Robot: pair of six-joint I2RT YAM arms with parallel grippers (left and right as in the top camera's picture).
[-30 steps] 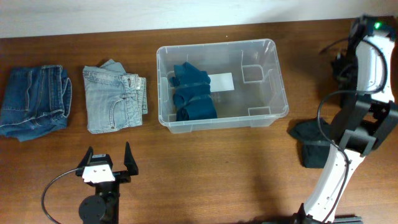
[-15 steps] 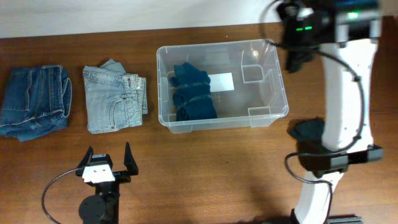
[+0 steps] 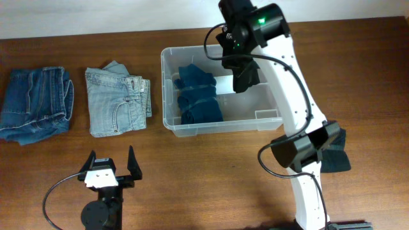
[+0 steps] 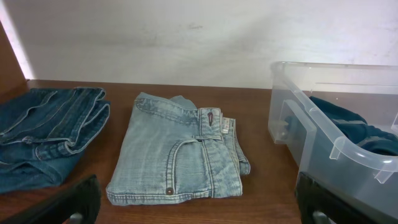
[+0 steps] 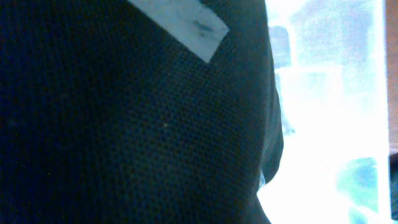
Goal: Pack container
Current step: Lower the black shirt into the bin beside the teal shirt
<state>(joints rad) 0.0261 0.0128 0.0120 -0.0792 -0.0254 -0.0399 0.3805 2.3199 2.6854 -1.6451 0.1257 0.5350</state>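
Observation:
I need to carry the dark garment down with my right gripper next, toward the right side of the folded teal garment, where the tub's base [image 3: 236, 105] is empty.
The container [image 3: 211, 129] is a clear tub at the middle back of the table, with a folded teal garment [image 3: 198, 96] in its left half. My right gripper [image 3: 241, 61] hangs over the tub's middle, shut on a dark garment [image 3: 246, 75] that dangles above the tub's base. In the right wrist view that dark fabric [image 5: 137, 124] fills about the left two thirds and hides the fingers. My left gripper [image 3: 112, 160] rests at the front left, open and holding nothing. Its wrist view shows the tub wall [image 4: 336, 149] at the right.
Folded light-blue jeans [image 3: 118, 102] [image 4: 180, 155] lie left of the tub, and dark-blue jeans [image 3: 35, 102] [image 4: 43, 134] lie at the far left. Another dark garment [image 3: 335, 156] lies on the table at the right, beside the right arm's base link.
The right arm has swung from the table's right side leftward to over the tub, carrying the dark garment. The left arm has not moved.

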